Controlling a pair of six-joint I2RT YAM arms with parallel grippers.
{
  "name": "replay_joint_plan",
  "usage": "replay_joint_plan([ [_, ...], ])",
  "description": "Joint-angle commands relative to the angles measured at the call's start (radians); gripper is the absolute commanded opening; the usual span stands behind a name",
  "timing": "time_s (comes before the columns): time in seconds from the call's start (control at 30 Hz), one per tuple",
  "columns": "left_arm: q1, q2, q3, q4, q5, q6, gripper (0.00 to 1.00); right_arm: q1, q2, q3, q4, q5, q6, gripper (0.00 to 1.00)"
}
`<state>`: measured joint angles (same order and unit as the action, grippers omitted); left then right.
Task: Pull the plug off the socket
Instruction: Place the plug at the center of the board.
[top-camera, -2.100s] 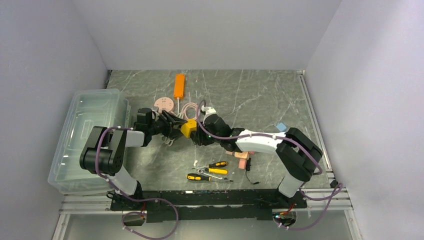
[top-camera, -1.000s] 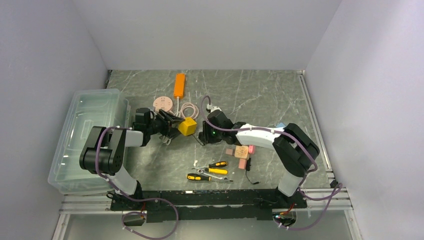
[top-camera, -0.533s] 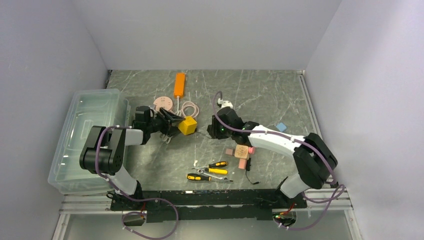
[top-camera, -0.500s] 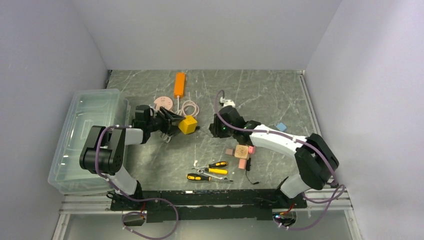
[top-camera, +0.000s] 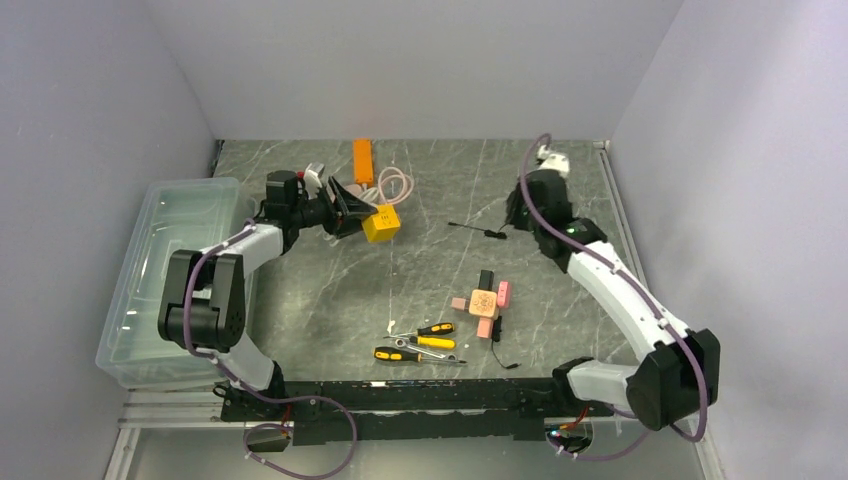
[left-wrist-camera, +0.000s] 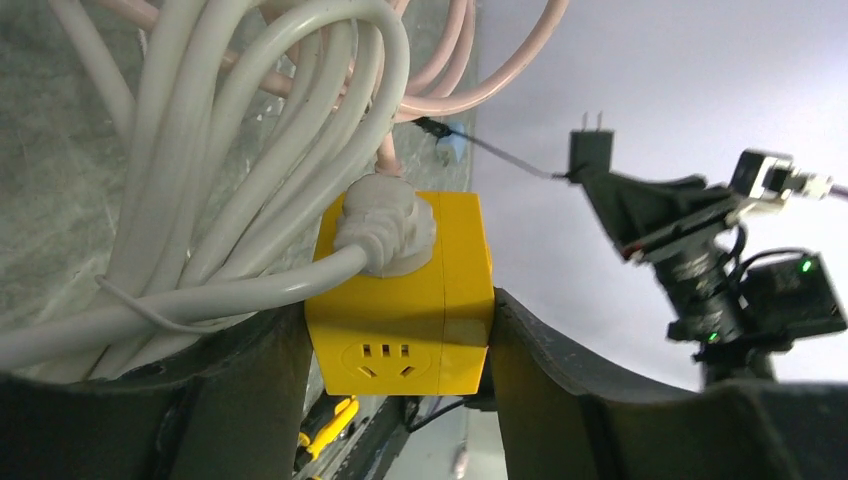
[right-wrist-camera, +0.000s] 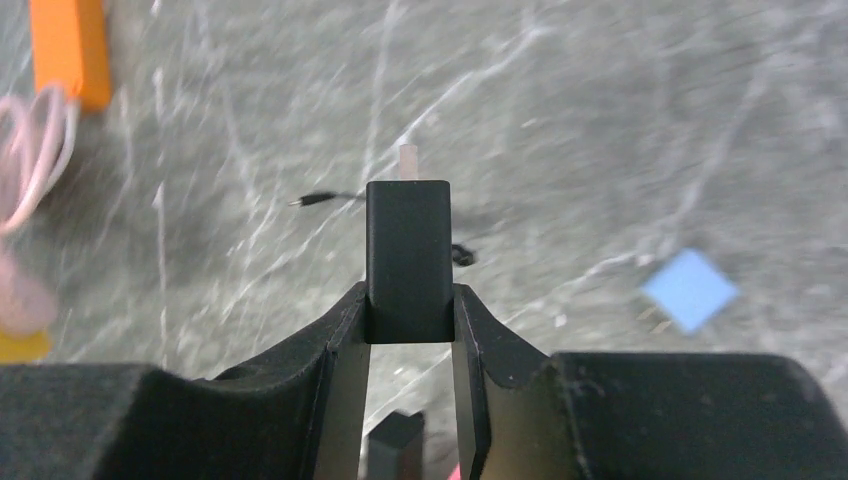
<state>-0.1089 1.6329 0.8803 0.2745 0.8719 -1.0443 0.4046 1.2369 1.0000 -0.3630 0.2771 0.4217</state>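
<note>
The right gripper shifts toward the blue square next, then lowers the black plug to the table beside the square and opens.
The socket (top-camera: 382, 224) is a yellow cube, and my left gripper (top-camera: 372, 222) is shut on it at the back left of the table. In the left wrist view the socket (left-wrist-camera: 400, 300) sits clamped between both fingers, with a white plug (left-wrist-camera: 385, 225) and thick white cords still in its upper face. The black plug (right-wrist-camera: 408, 255) is free of the socket, and my right gripper (right-wrist-camera: 408, 320) is shut on it. That right gripper (top-camera: 512, 215) hangs at the back right, well apart from the cube, and the plug's thin black cable (top-camera: 475, 230) trails left.
A clear plastic bin (top-camera: 165, 270) fills the left side. An orange power strip (top-camera: 362, 160) and a pink cable coil (top-camera: 395, 185) lie at the back. A peach-coloured socket cube with plugs around it and yellow-handled screwdrivers (top-camera: 420, 340) lie in front. A blue square (right-wrist-camera: 690, 290) lies under the right arm.
The right gripper drew the black plug out of the yellow socket and carried it far back and right. The left gripper moved the socket toward the back.
</note>
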Motion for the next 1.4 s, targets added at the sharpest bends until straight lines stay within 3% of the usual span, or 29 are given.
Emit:
replay_joint_plan([
  [0.0, -0.011, -0.123, 0.113, -0.081, 0.131, 0.214, 0.0, -0.151, -0.06, 0.069, -0.062, 0.019, -0.06, 0.0],
  [0.37, -0.012, -0.184, 0.128, -0.331, 0.229, 0.455, 0.0, -0.421, -0.036, 0.025, -0.079, -0.074, -0.078, 0.0],
  [0.6, -0.015, -0.222, 0.144, -0.513, 0.139, 0.606, 0.0, -0.435, 0.145, 0.01, -0.055, -0.153, -0.06, 0.01],
  [0.83, -0.018, -0.217, 0.129, -0.534, 0.118, 0.615, 0.0, -0.435, 0.29, 0.027, -0.048, -0.163, -0.047, 0.12],
  [0.9, -0.021, -0.213, 0.133, -0.539, 0.124, 0.621, 0.0, -0.435, 0.321, 0.032, -0.047, -0.158, -0.049, 0.2],
  [1.1, -0.04, -0.213, 0.148, -0.571, 0.121, 0.664, 0.0, -0.436, 0.356, 0.042, -0.055, -0.135, -0.048, 0.64],
  [1.23, -0.064, -0.22, 0.158, -0.585, 0.124, 0.697, 0.0, -0.437, 0.309, 0.033, -0.048, -0.147, -0.049, 0.78],
  [1.37, -0.08, -0.23, 0.141, -0.523, 0.186, 0.678, 0.0, -0.434, 0.196, -0.002, -0.021, -0.193, -0.061, 0.85],
])
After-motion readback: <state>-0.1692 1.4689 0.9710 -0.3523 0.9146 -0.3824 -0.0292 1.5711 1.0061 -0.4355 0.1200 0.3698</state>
